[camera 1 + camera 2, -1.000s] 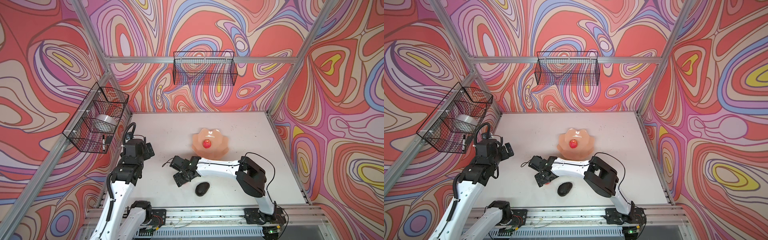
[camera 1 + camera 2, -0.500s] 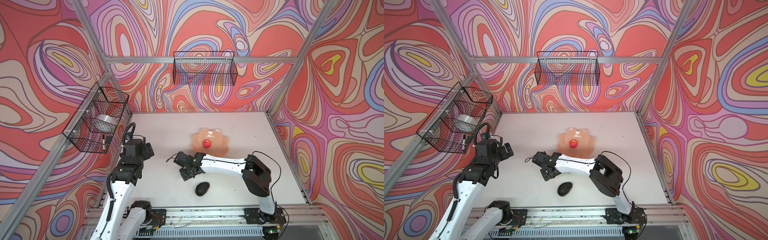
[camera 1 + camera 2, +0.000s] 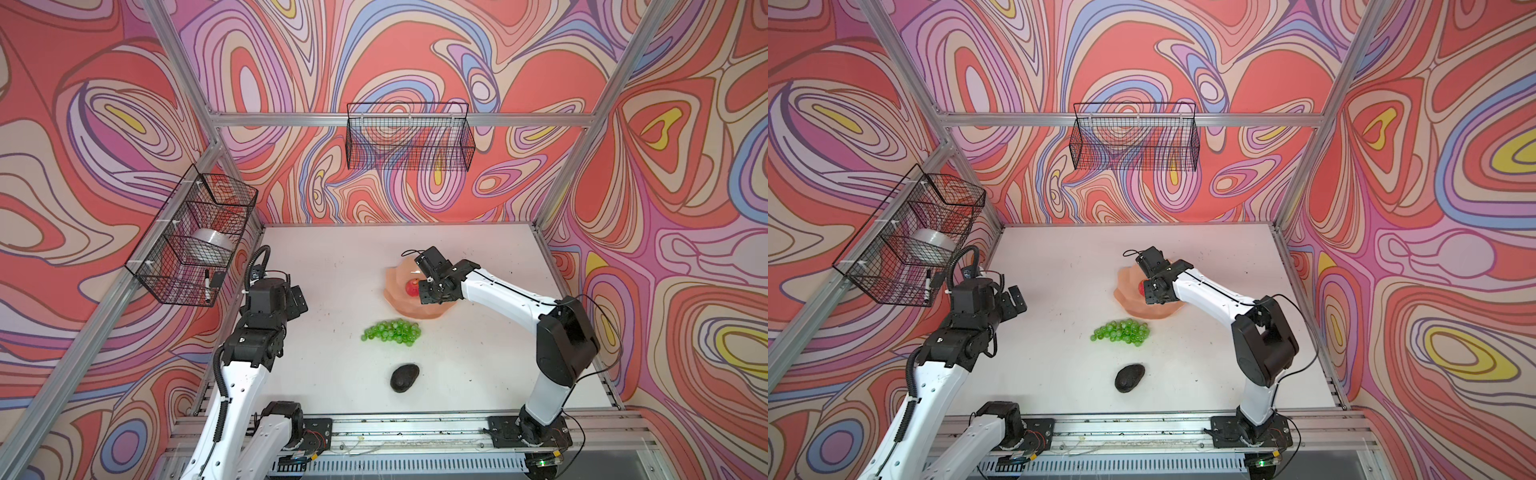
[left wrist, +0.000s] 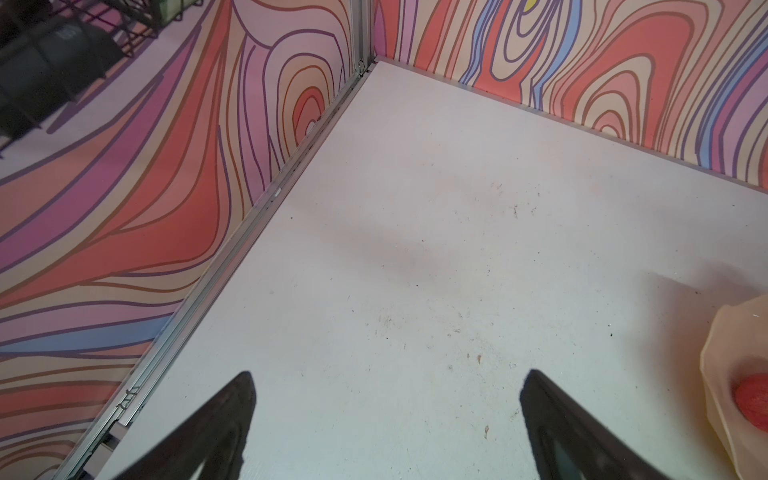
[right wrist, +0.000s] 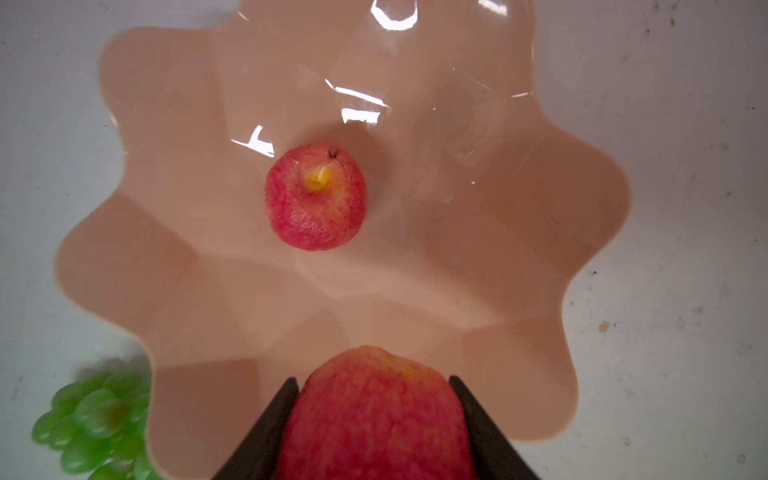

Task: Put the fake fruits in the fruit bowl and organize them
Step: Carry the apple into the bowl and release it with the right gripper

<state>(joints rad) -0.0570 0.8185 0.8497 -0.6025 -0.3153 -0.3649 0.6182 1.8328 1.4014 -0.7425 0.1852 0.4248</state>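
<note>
The right gripper lowers into the fruit bowl next and releases the second red apple beside the first on the bowl's bottom, since that spot's bare.
The peach fruit bowl (image 3: pixel 395 305) (image 3: pixel 1127 301) (image 5: pixel 540 232) sits right of the table's middle with one red apple (image 3: pixel 411 286) (image 5: pixel 316 197) lying in it. My right gripper (image 3: pixel 432 291) (image 3: pixel 1152 291) (image 5: pixel 374 380) hangs over the bowl's near side, shut on a second red apple (image 5: pixel 376 419), which the gripper hides in both top views. Green grapes (image 3: pixel 392 331) (image 3: pixel 1121 331) (image 5: pixel 95 419) lie on the table just in front of the bowl. The dark avocado (image 3: pixel 404 377) (image 3: pixel 1129 378) lies nearer the front. My left gripper (image 3: pixel 297 297) (image 3: pixel 1015 301) (image 4: pixel 386 399) is open and empty at the left.
A black wire basket (image 3: pixel 409 141) hangs on the back wall. Another wire basket (image 3: pixel 191 241) on the left wall holds a tape roll and a marker. In the left wrist view the bowl's rim (image 4: pixel 723 353) shows at the edge, over bare white table (image 4: pixel 415 249).
My right gripper shut on the apple by the grapes, lifted it and swung back and right over the bowl, uncovering the grapes. The left arm has not moved.
</note>
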